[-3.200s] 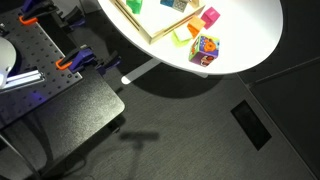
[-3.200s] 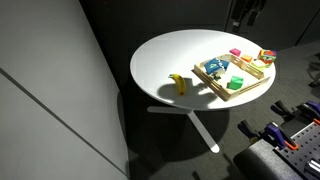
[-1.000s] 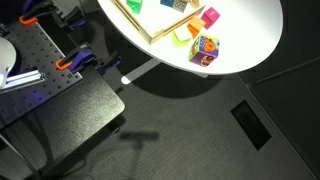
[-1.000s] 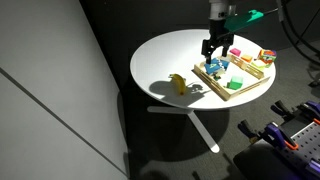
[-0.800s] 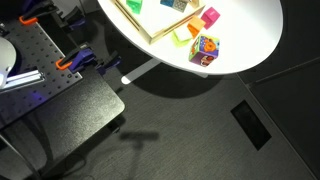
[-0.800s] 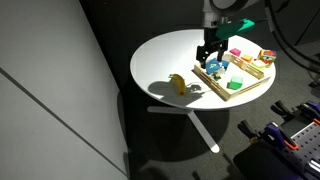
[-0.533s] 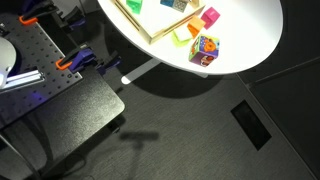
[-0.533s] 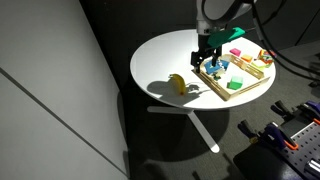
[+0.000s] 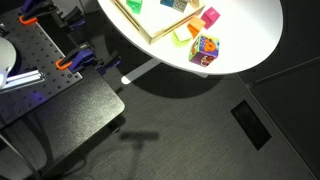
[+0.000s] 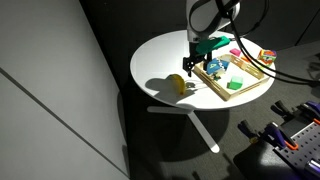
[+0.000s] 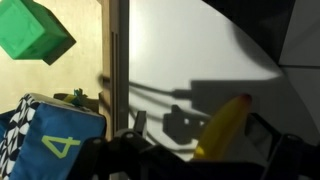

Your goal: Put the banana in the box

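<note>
My gripper should move down and away from the rim of the box before it grabs the banana (image 10: 177, 84). The banana is closer to the finger farthest from the box.
The small yellow banana (image 10: 177, 84) lies on the white round table (image 10: 160, 60), outside the box and near its rim. In the wrist view the banana (image 11: 226, 124) lies between my fingers, partly in shadow. The box (image 10: 244, 88) has a thin tan rim and holds several coloured toys; its rim (image 11: 118, 60) also shows in the wrist view, and a corner (image 9: 148, 30) in an exterior view. My gripper (image 10: 191, 64) hangs open just above the banana, between it and the box; in the wrist view the gripper (image 11: 200, 135) is empty.
A green block (image 11: 35, 30) and a blue block marked 4 (image 11: 50, 140) lie inside the box. A multicoloured cube (image 9: 205, 48), a pink block (image 9: 210, 17) and a lime-green block (image 9: 182, 35) sit on the table near its edge. Clamps (image 9: 70, 62) are below.
My gripper has moved from above the box out over its rim and down towards the banana. The banana and the toys have not moved.
</note>
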Motion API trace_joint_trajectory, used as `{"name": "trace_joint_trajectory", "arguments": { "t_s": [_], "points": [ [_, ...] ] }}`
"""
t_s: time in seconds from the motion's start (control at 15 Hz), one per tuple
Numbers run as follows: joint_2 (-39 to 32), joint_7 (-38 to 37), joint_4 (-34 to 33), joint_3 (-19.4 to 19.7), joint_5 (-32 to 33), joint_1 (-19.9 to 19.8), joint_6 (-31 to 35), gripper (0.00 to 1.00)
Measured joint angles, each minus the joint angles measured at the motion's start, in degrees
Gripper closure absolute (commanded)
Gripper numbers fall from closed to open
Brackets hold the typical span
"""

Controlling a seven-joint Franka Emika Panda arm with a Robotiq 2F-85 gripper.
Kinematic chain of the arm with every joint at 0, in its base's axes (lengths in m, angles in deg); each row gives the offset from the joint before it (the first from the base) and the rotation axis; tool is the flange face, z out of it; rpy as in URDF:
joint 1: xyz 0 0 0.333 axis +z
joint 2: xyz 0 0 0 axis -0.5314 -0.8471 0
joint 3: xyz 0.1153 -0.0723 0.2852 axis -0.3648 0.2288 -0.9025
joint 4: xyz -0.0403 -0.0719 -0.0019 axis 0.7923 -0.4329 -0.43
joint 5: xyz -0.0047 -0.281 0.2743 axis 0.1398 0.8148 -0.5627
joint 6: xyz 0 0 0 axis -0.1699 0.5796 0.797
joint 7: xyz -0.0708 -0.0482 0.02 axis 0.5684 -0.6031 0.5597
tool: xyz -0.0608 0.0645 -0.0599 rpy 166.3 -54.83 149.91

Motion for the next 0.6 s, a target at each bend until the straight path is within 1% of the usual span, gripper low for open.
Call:
{"name": "trace_joint_trajectory", "arguments": {
  "t_s": [0.6],
  "points": [
    [-8.37,-1.12,-8.39,2.21,0.00,3.10,0.01,0.00]
  ]
}}
